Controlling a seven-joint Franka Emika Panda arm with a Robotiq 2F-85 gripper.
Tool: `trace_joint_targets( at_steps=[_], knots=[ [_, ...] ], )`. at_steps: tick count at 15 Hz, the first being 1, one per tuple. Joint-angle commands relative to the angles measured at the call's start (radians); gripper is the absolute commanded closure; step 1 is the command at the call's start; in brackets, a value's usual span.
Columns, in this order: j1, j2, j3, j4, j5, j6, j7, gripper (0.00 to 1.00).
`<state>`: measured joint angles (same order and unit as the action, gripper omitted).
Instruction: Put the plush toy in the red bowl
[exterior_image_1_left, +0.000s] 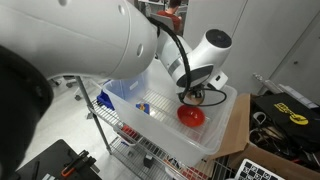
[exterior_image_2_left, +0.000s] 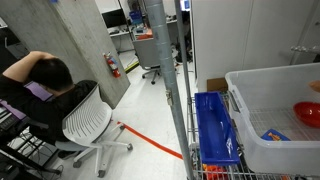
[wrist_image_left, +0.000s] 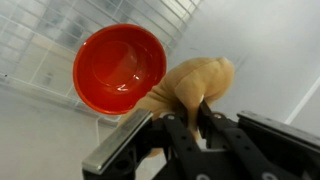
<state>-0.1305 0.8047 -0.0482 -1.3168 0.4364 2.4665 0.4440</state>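
The empty red bowl (wrist_image_left: 119, 69) lies below my gripper and to its left in the wrist view, so next I shift that way and down to release the toy (wrist_image_left: 200, 85) inside.
In the wrist view the tan-orange plush toy (wrist_image_left: 200, 85) is pinched between the two black fingers of my gripper (wrist_image_left: 190, 115), which is shut on it. The red bowl (wrist_image_left: 118, 68) lies just left of the toy, its rim close to the toy's edge, and looks empty. In an exterior view my gripper (exterior_image_1_left: 192, 97) hangs inside the clear plastic bin (exterior_image_1_left: 215, 140), right above the red bowl (exterior_image_1_left: 190, 116); the toy is visible there. In the other exterior view only part of the red bowl (exterior_image_2_left: 308, 114) shows at the right edge.
The clear bin (exterior_image_2_left: 275, 145) sits on a wire rack. A small blue-and-yellow item (exterior_image_2_left: 275, 134) lies on the bin floor beside the bowl, and also shows in an exterior view (exterior_image_1_left: 143, 107). A blue crate (exterior_image_2_left: 213, 125) stands next to the bin. A person sits in a white chair (exterior_image_2_left: 85, 118).
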Motion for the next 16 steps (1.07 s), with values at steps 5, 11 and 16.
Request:
trace_joint_targets(
  at_steps=[5, 11, 16],
  knots=[
    [-0.035, 0.197, 0.040, 0.150, 0.049, 0.058, 0.076, 0.97],
    [-0.028, 0.308, 0.046, 0.239, 0.037, 0.024, 0.155, 0.97],
    [-0.030, 0.357, 0.061, 0.287, 0.036, 0.013, 0.202, 0.56]
  ],
)
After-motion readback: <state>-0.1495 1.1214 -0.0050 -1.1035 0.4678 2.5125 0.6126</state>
